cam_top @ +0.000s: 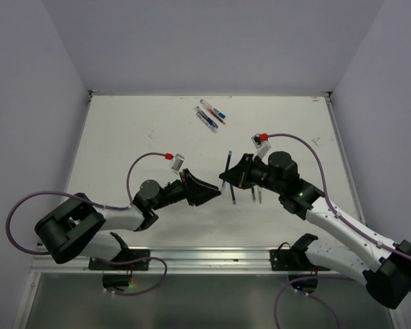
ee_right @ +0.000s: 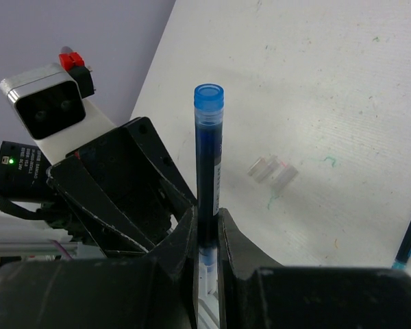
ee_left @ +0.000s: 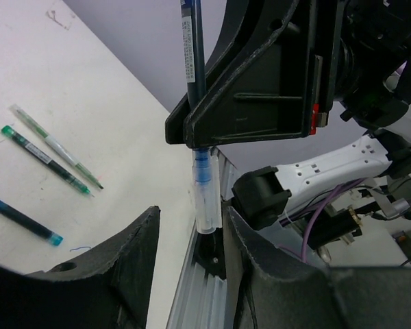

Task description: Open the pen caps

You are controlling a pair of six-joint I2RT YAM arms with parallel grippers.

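My right gripper should move right in the top view next, to the bare tabletop below, beside the green pens. It should lower the dark blue pen there and let it go.
My right gripper [cam_top: 231, 177] is shut on a dark blue pen [ee_right: 208, 157] and holds it above the table. In the right wrist view the pen's blue end [ee_right: 209, 96] sticks up from my right gripper [ee_right: 207, 229]. Its clear cap [ee_left: 205, 202], with blue inside, hangs below the fingers. My left gripper [ee_left: 190, 236] is open, with the cap between its fingers [ee_left: 127, 253] and close to the right-hand one. In the top view my left gripper [cam_top: 209, 188] faces the right one, almost touching. Two loose clear caps [ee_right: 270, 170] lie on the table.
Several pens [cam_top: 211, 115] lie at the back of the table [cam_top: 137, 130]. Two green pens [ee_left: 51, 147] and a blue pen [ee_left: 20, 219] lie near the right gripper, and all three also show in the top view [cam_top: 255, 195]. The table's metal rail [ee_left: 195, 295] runs below the grippers.
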